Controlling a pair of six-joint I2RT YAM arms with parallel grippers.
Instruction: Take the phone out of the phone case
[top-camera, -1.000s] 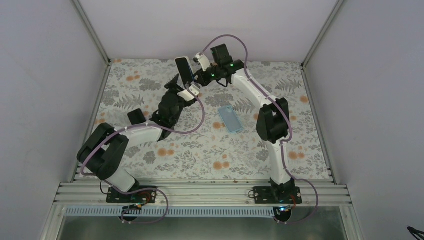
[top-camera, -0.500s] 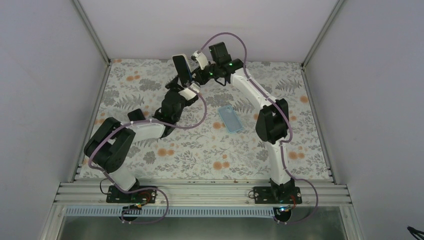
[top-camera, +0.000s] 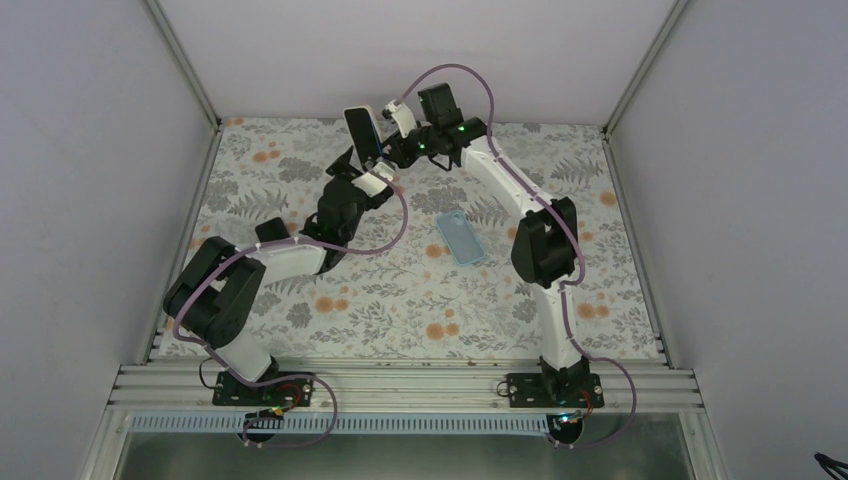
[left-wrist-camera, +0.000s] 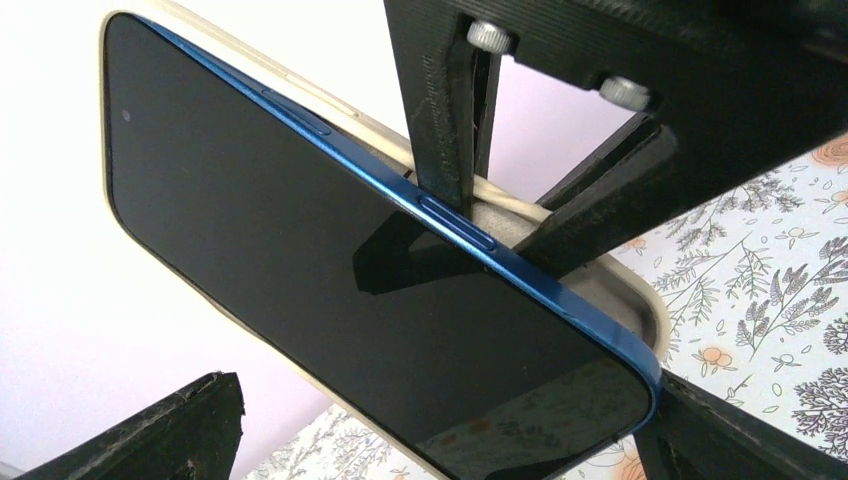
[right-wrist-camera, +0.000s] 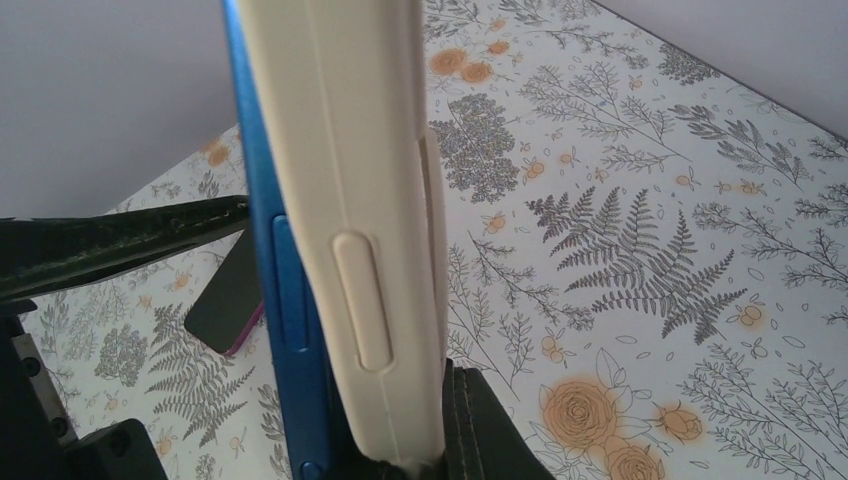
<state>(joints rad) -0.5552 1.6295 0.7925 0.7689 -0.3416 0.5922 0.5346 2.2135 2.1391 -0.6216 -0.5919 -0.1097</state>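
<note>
The left gripper will turn and slide over the phone's blue lower corner (top-camera: 380, 157) (left-wrist-camera: 632, 352) with one finger on each side, one of them going into the gap behind, because the phone and the case are apart there.
A blue phone (top-camera: 360, 135) with a black screen stands upright in the air at the table's back middle, partly peeled out of a cream phone case (left-wrist-camera: 620, 290). My right gripper (top-camera: 385, 150) is shut on the case's wall, with one finger between phone and case and the other behind the case. In the right wrist view the cream case (right-wrist-camera: 350, 200) sits right of the phone's blue edge (right-wrist-camera: 265, 280). My left gripper (top-camera: 352, 172) is open below, with its fingers (left-wrist-camera: 170, 435) straddling the phone's lower end (left-wrist-camera: 350, 280). The right finger touches the phone's corner.
A light blue empty case (top-camera: 462, 238) lies flat at the table's centre right. A black phone in a purple case (top-camera: 270, 232) lies at the left, also in the right wrist view (right-wrist-camera: 228, 295). White walls enclose the flowered table (top-camera: 420, 300).
The phone and both grippers have shifted slightly left and towards the back. The left arm's elbow has swung a little. Both grips look the same.
</note>
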